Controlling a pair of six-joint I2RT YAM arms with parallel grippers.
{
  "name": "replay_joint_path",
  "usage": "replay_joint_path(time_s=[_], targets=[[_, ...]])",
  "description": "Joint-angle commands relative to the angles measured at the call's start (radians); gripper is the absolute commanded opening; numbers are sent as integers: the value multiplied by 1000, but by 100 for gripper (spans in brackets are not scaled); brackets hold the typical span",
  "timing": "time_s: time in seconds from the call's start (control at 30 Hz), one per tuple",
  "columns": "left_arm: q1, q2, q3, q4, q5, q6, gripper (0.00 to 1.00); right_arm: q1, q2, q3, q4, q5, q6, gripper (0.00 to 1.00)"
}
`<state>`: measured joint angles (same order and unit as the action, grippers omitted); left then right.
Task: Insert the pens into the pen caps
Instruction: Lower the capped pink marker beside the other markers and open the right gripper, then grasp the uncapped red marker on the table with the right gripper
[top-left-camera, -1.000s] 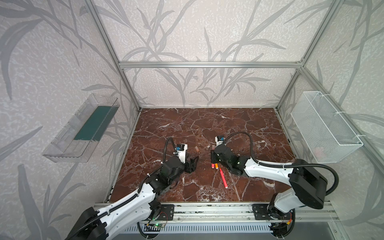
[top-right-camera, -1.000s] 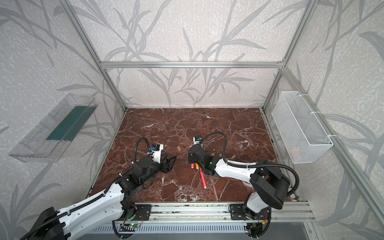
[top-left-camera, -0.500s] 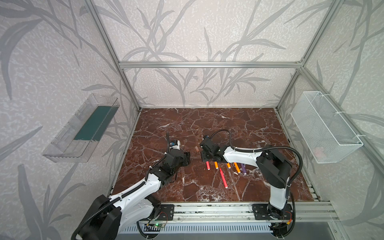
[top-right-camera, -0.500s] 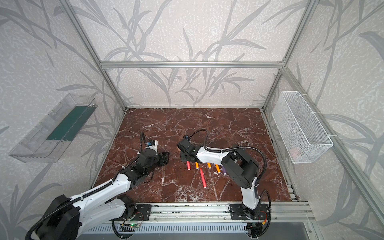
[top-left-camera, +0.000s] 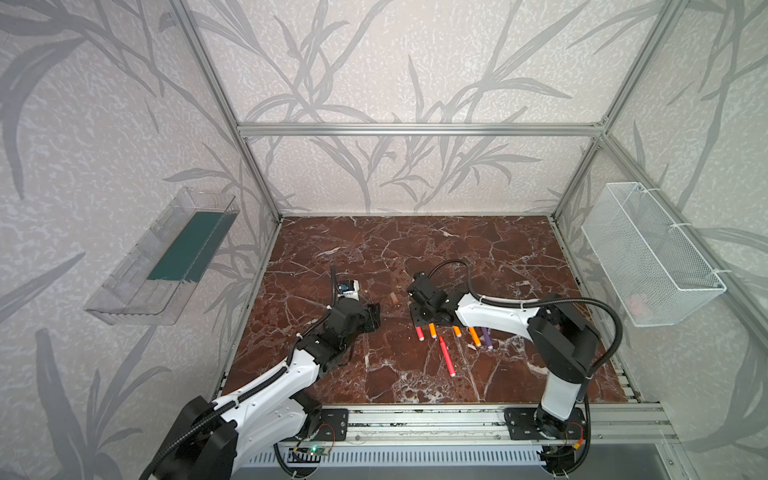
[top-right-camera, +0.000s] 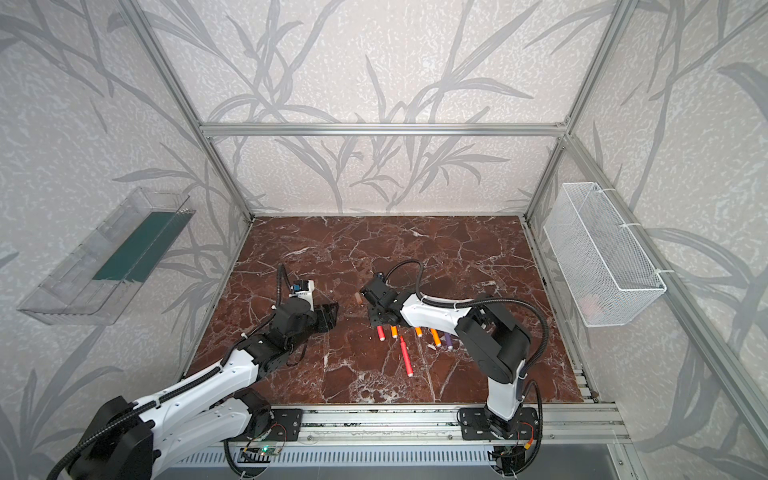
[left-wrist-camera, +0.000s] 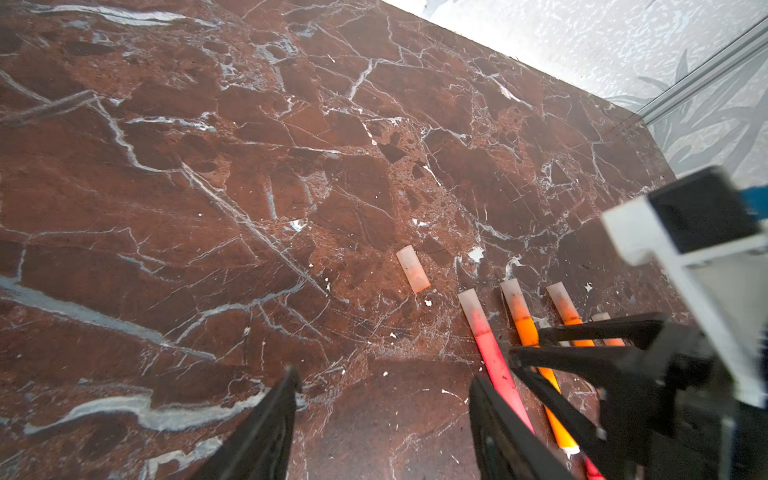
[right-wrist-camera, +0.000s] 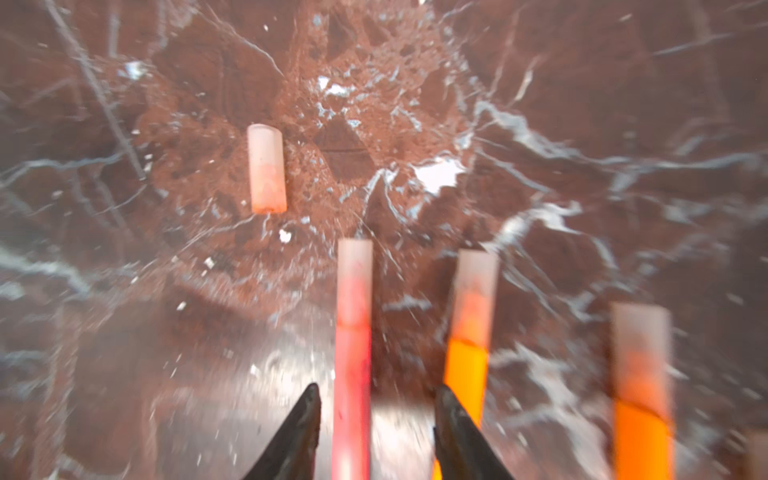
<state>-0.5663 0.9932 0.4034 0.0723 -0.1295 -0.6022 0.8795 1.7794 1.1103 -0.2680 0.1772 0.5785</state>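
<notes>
The uncapped red pen still has to get its cap, so my right gripper will next move back from the capped row of pens and go down with its fingers on both sides of the uncapped red pen's body (top-left-camera: 447, 357).
A row of pens lies on the marble floor, their far ends capped with pale pen caps. My right gripper (right-wrist-camera: 378, 399) stands open astride the red-pink pen (right-wrist-camera: 352, 353), close to one finger and clear of the other. Beside it lie an orange pen (right-wrist-camera: 467, 365) and another orange one (right-wrist-camera: 642, 415). In both top views the right gripper (top-left-camera: 422, 318) covers the caps; the purple pen (top-left-camera: 486, 337) ends the row. A loose cap (top-left-camera: 393, 297) (left-wrist-camera: 412, 269) lies apart. An uncapped red pen (top-left-camera: 446, 360) lies nearer the front. My left gripper (left-wrist-camera: 384, 378) (top-left-camera: 374, 318) hovers open and empty, left of the row.
A white wire basket (top-left-camera: 652, 257) hangs on the right wall and a clear tray (top-left-camera: 166, 257) on the left wall. An aluminium rail (top-left-camera: 415, 424) runs along the front edge, carrying both arm bases.
My right gripper has opened and let go of the red-pink pen, which now lies in the row. The right arm swung aside, uncovering the other pens. The left gripper shifted only slightly.
</notes>
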Motion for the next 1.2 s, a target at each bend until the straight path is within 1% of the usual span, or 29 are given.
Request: replay_joint_path(time_s=[0.0,0.17,0.33,0.47,0.53,0.73,1.03,1.17], targets=[[6,7,16,0,4,-8,67,14,-143,-65,-37,54,11,46],[4,20,20,19,30,-1,67,47,-279,-186,-99,98,41,46],[5,28,12,60,90,-2,67,86,-354,-268,-189,134,97,46],[4,27,-2,84,104,-12,67,103,-400,-341,-202,131,129,47],[4,23,-8,87,108,-15,67,104,-414,-372,-188,111,135,47],[5,-21,-28,75,115,-25,67,116,-395,-409,-138,45,126,48],[4,-133,-66,46,92,-36,68,130,-299,-386,-113,32,126,46],[4,-166,-71,33,82,-34,69,152,-284,-375,-110,35,128,46]])
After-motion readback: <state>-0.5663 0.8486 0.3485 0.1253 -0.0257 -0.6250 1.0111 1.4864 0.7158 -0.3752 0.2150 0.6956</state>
